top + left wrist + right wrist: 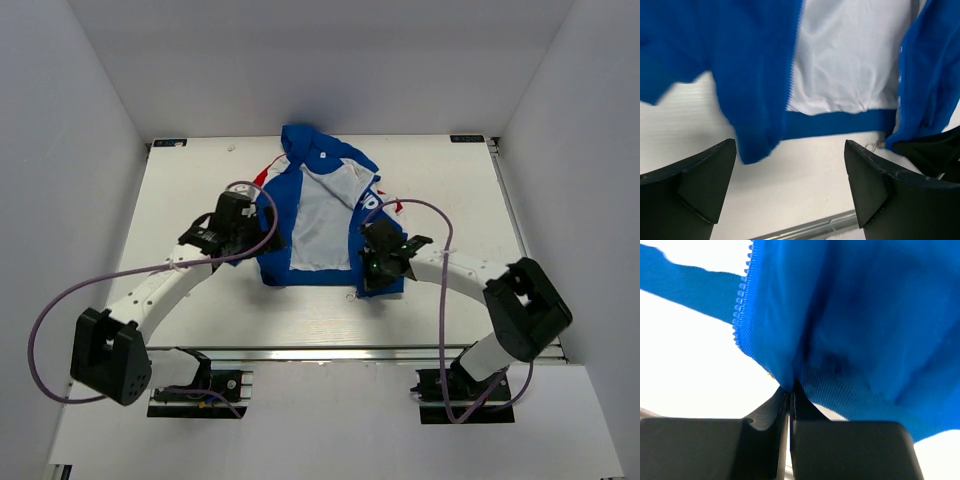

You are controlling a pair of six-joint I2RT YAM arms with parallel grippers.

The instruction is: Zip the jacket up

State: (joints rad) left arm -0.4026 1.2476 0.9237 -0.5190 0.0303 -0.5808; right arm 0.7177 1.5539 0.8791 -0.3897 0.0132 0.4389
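Note:
Only the opposite bottom hem corner of the jacket is pinched, so the left gripper will next go down onto the bottom hem corner (275, 279) (759, 150) of the jacket's unheld front panel and close beside its zipper teeth.
The blue jacket (300, 205) lies open on the white table, white lining up, hood at the far end, red and white panels at its sides. My right gripper (372, 275) is shut on the bottom hem corner of the jacket's right front panel (840, 340); the zipper teeth (741, 300) run up beside the pinch. My left gripper (255, 245) is open and empty, held over the table just before the jacket's left front panel (755, 75). The lining (850, 55) and the bottom hem (835, 122) show between its fingers (705, 185).
The white table (200, 300) ends in a metal rail (330, 352) at the near edge. White walls enclose the left, right and far sides. Purple cables (440, 260) loop from both arms over the table.

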